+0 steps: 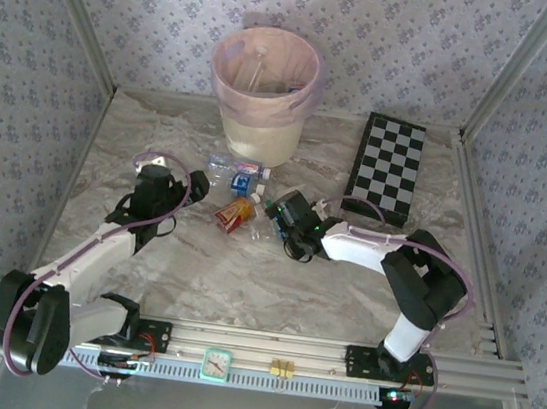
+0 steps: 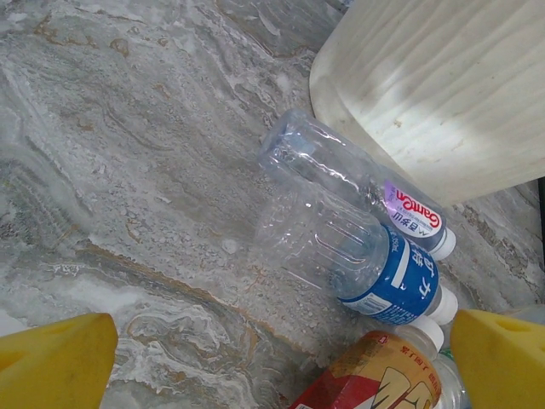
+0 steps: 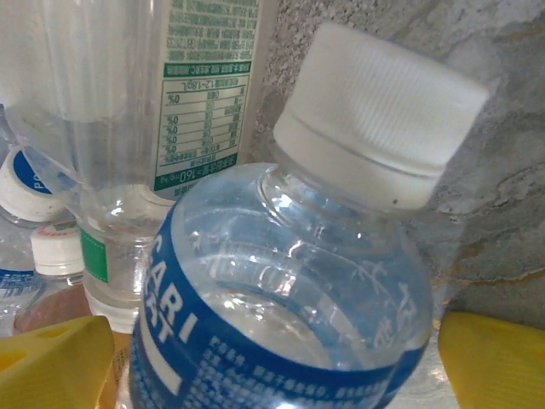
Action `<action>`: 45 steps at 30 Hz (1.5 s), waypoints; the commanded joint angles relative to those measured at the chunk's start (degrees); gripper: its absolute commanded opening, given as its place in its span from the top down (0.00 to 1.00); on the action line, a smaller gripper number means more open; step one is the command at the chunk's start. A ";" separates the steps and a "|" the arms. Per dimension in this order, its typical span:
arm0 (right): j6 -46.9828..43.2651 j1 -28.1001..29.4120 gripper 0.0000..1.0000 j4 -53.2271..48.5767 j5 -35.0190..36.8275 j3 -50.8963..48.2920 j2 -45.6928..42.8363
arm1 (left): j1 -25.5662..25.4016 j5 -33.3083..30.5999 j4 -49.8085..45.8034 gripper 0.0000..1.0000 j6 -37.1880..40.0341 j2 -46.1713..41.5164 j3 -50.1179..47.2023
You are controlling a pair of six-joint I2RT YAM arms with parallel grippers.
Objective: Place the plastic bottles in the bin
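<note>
My right gripper stays nearly in place next and closes its yellow fingers onto the white-capped bottle's blue-labelled body, as they stand either side of it.
The bin [image 1: 263,92], cream-white with a pink bag over its rim, stands at the back of the table; its wall [image 2: 443,85] fills the left wrist view's top right. Several plastic bottles [image 1: 238,188] lie in a cluster in front of it. My left gripper [image 1: 180,187] [image 2: 281,358] is open just left of the cluster, over a white-labelled clear bottle [image 2: 358,175], a blue-labelled one [image 2: 349,251] and an orange-labelled one [image 2: 383,379]. My right gripper [image 1: 277,221] [image 3: 277,366] is open, its yellow fingers either side of a blue-labelled, white-capped bottle [image 3: 289,290].
A black-and-white checkerboard [image 1: 389,169] lies at the back right. A clear bottle with a green-and-white label [image 3: 170,111] sits just beyond the right gripper. Patterned walls close three sides. A metal rail [image 1: 334,354] with a small clock [image 1: 217,364] runs along the front.
</note>
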 commanded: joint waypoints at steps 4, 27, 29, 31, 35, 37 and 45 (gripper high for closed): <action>2.47 -0.27 0.06 2.50 0.89 -0.31 3.35 | -0.27 -1.33 -0.83 0.00 1.10 -0.03 0.81; -4.06 -0.01 0.45 3.70 7.57 -4.06 -2.90 | -0.27 -2.05 -2.27 0.00 0.88 -1.61 1.15; -8.77 -0.01 0.45 3.42 9.27 -3.93 -6.20 | -0.31 -2.35 -2.57 0.00 0.88 -2.02 1.15; -14.75 -0.01 0.46 2.98 10.98 -3.12 -9.18 | -0.28 -2.73 -2.71 0.00 0.79 -2.35 1.06; -27.85 -0.39 0.49 2.51 13.86 -0.68 -15.11 | -0.21 -3.32 -2.76 0.00 0.29 -2.66 1.00; -34.53 -0.75 0.50 2.72 15.02 0.71 -17.76 | -0.10 -3.48 -2.76 0.00 0.04 -2.66 1.06; -57.09 -2.57 0.53 9.48 17.27 6.81 -23.80 | -0.10 -4.03 -1.93 0.00 -0.53 -2.58 0.45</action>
